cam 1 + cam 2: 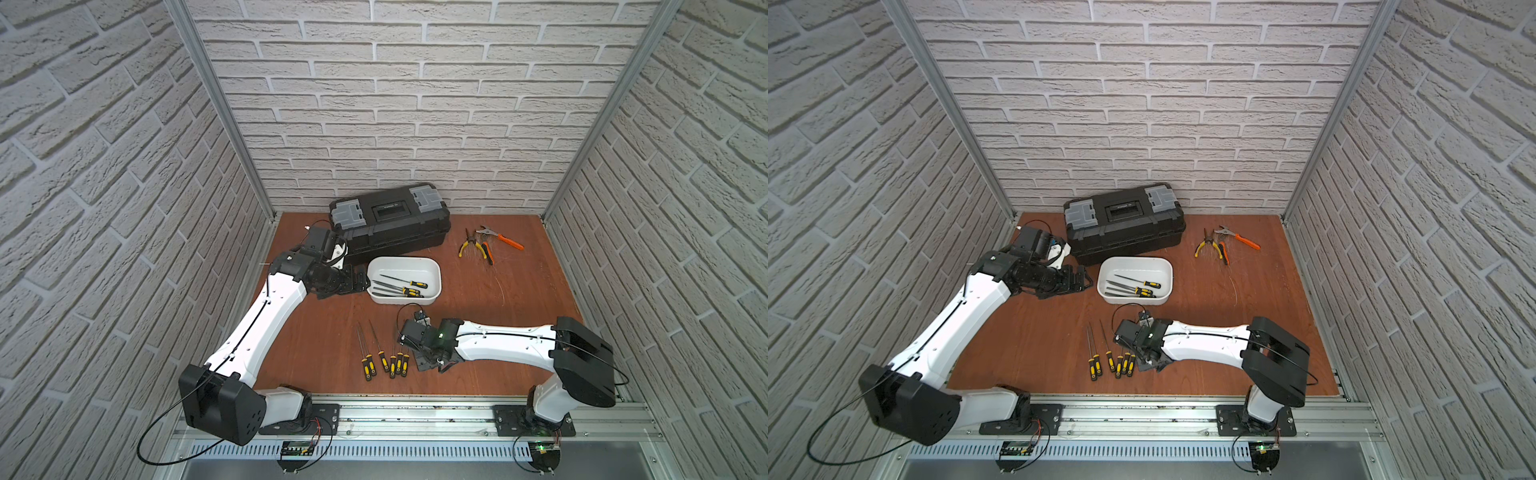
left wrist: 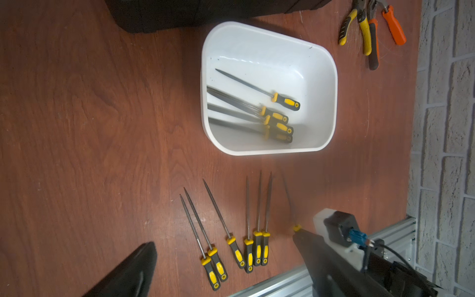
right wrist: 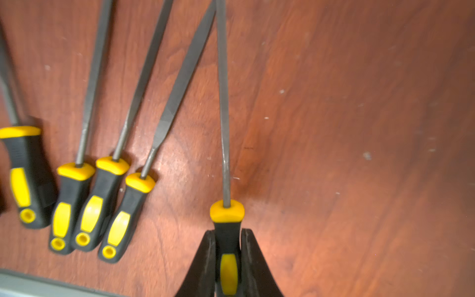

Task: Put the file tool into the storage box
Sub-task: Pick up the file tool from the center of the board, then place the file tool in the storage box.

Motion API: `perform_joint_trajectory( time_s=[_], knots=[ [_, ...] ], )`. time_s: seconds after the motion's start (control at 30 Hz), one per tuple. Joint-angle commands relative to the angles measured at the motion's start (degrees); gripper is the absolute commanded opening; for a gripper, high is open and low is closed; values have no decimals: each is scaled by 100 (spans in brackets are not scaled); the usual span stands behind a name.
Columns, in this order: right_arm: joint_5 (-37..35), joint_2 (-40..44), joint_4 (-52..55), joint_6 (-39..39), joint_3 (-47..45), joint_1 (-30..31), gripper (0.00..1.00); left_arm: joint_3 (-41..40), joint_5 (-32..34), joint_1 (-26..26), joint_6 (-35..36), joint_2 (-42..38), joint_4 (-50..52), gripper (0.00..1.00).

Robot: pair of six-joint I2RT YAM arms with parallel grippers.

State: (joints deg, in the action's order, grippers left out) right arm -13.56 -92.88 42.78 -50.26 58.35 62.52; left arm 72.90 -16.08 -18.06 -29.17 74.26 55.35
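The right gripper rises outward next, turns and lowers to release over the bare far part of the storage box's bottom, since the box stands outward of it.
My right gripper (image 3: 227, 231) is shut on the black-and-yellow handle of one file tool (image 3: 226, 128), whose shaft points away over the wooden table. Several more file tools (image 3: 90, 205) lie side by side next to it, also seen in both top views (image 1: 384, 361) (image 1: 1113, 361). The storage box (image 1: 403, 259) (image 1: 1133, 259) (image 2: 331, 90), a white tub, stands mid-table with several files (image 1: 401, 286) inside. My left gripper (image 2: 226, 241) hangs open beside the box's left end (image 1: 361, 284), holding nothing.
A black toolbox (image 1: 390, 220) with grey latches stands against the back wall behind the tub. Pliers and cutters (image 1: 490, 243) with yellow and orange handles lie at the back right. An aluminium rail (image 1: 415, 411) runs along the table's front edge.
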Motion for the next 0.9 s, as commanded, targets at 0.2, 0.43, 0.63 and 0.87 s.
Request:
perform_joint_trajectory(
  time_s=[0.2, 0.43, 0.63, 0.87],
  knots=[
    [-625, 845, 720, 1105, 476, -21, 3, 305, 23, 4, 21, -99, -42, 98],
    [315, 1222, 731, 3154, 1210, -1093, 4, 582, -393, 349, -123, 83, -275, 98],
    [1267, 433, 1038, 5240, 2492, -2097, 2, 958, -606, 496, -50, 499, -224, 98],
    [1259, -1073, 1370, 6798, 3880, -2543, 2, 1235, -958, 493, -376, 1078, -286, 98]
  ],
)
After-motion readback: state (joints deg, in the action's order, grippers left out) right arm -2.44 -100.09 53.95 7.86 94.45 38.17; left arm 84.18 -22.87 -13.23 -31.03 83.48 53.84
